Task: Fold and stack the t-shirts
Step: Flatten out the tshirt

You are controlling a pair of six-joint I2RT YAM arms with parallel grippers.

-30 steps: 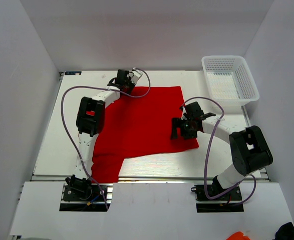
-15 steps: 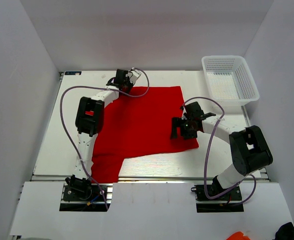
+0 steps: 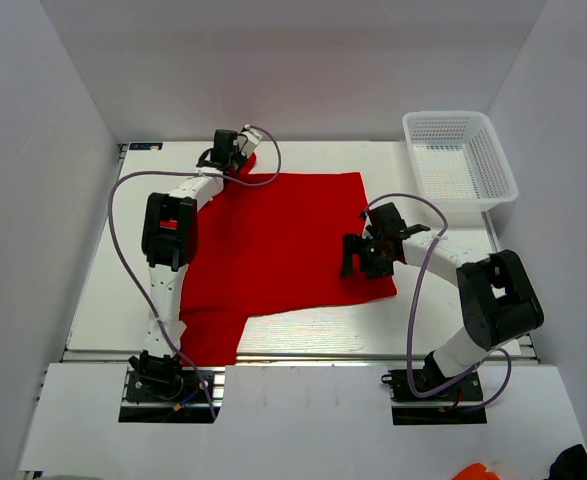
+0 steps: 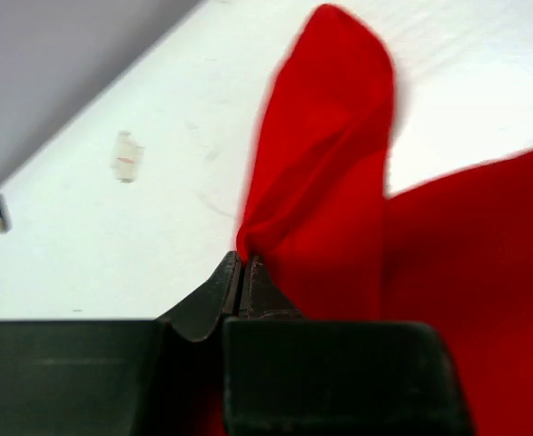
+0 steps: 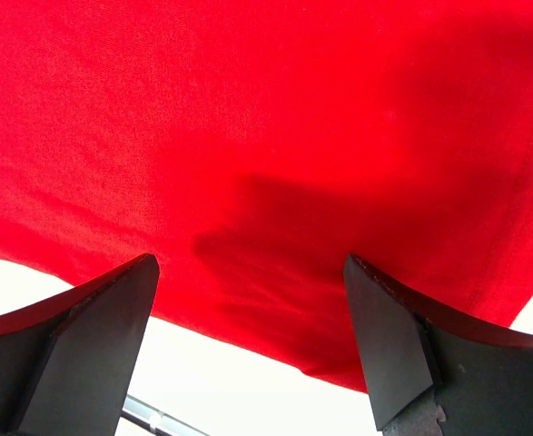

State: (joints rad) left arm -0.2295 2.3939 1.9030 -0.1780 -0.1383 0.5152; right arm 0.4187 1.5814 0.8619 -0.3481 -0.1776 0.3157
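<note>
My left gripper moves across the bare table to its left in the top view next and releases the sleeve's fold, since the sleeve is folded over.
The red t-shirt (image 3: 283, 240) lies spread on the white table, with a flap reaching the near edge at the left. My left gripper (image 3: 238, 160) is at the shirt's far left corner, shut on a pinched fold of the sleeve (image 4: 325, 154), which stands up off the table in front of the closed fingertips (image 4: 241, 265). My right gripper (image 3: 354, 260) hovers open over the shirt's right part near its near edge. In the right wrist view the gripper (image 5: 248, 263) is empty, with the red cloth (image 5: 266, 136) and its hem between the two fingers (image 5: 93, 336).
A white mesh basket (image 3: 460, 160) stands at the far right corner with nothing in it. Bare white table (image 3: 103, 250) lies left of the shirt. White walls close in the left, right and back. A small tape mark (image 4: 125, 156) is on the table near the sleeve.
My left gripper has moved left and a little farther back, pulling the shirt's sleeve out with it. The right arm has not moved.
</note>
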